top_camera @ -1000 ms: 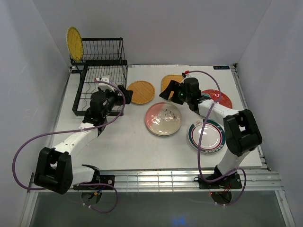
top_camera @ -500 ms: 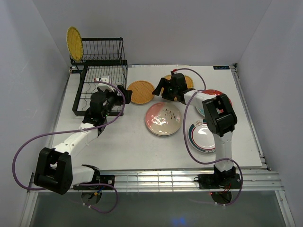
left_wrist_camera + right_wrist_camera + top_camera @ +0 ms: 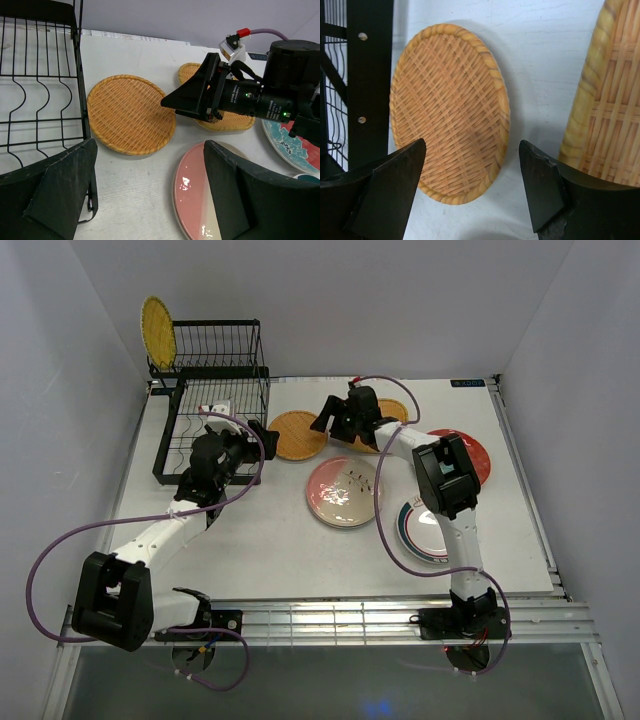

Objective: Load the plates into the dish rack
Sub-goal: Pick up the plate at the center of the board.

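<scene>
My right gripper needs to stay low at the round woven plate next and close onto the woven plate's rim facing the rounded-square plate (image 3: 497,167).
The black wire dish rack (image 3: 212,400) stands at the back left, with a yellow plate (image 3: 157,332) upright at its rear corner. A round woven plate (image 3: 298,434) lies flat just right of the rack. My right gripper (image 3: 325,420) is open and empty, low at that plate's right edge; in the right wrist view the plate (image 3: 450,110) shows between the spread fingers (image 3: 395,185). My left gripper (image 3: 262,435) is open and empty between the rack and the plate's near-left edge. The left wrist view shows the woven plate (image 3: 131,112) and the rack (image 3: 40,90).
A rounded-square woven plate (image 3: 390,412) lies behind the right gripper. A pink-and-white plate (image 3: 345,491) lies mid-table, a red patterned plate (image 3: 472,455) to the right, and a white plate with green rings (image 3: 428,525) near it, under the right arm.
My right gripper has swung left, from over the rounded-square plate to the right edge of the round woven plate. The left arm has not moved.
</scene>
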